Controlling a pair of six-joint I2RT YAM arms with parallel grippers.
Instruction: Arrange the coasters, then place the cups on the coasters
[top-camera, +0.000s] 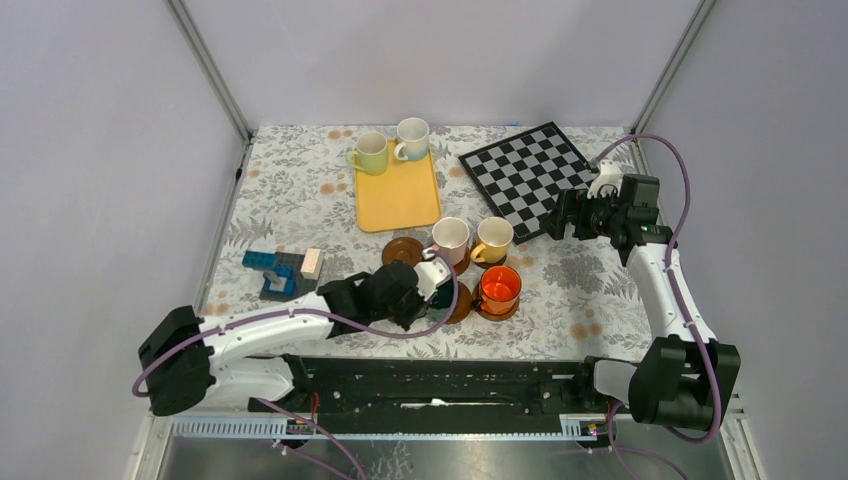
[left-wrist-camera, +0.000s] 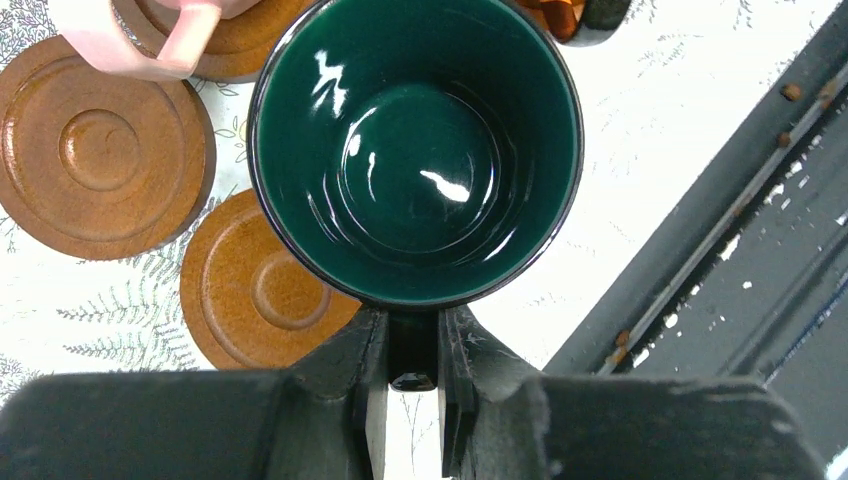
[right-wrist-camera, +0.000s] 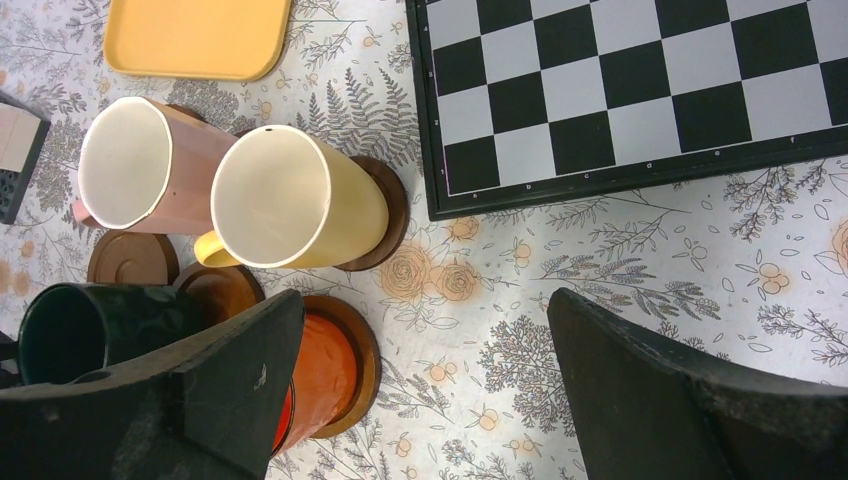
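My left gripper shifts the dark green cup toward the orange cup (top-camera: 499, 290) next, over the coaster beside the orange cup, since it only partly covers that coaster.
My left gripper (left-wrist-camera: 412, 372) is shut on the handle of the dark green cup (left-wrist-camera: 415, 150), which stands upright. The cup overlaps the edge of a bare coaster (left-wrist-camera: 250, 295), and a second bare coaster (left-wrist-camera: 100, 150) lies to the left. In the top view this gripper (top-camera: 435, 283) is at the front of the cup group. The pink cup (top-camera: 450, 238), yellow cup (top-camera: 493, 238) and orange cup (top-camera: 499, 290) each stand on a coaster. The pale green cup (top-camera: 370, 153) and white cup (top-camera: 411, 138) stand on the yellow tray (top-camera: 400, 195). My right gripper (top-camera: 575, 215) is open and holds nothing.
A chessboard (top-camera: 525, 175) lies at the back right, just left of my right gripper. Blue blocks with a pale one (top-camera: 280, 270) sit at the left. The dark rail (left-wrist-camera: 720, 230) of the arm bases runs along the near table edge.
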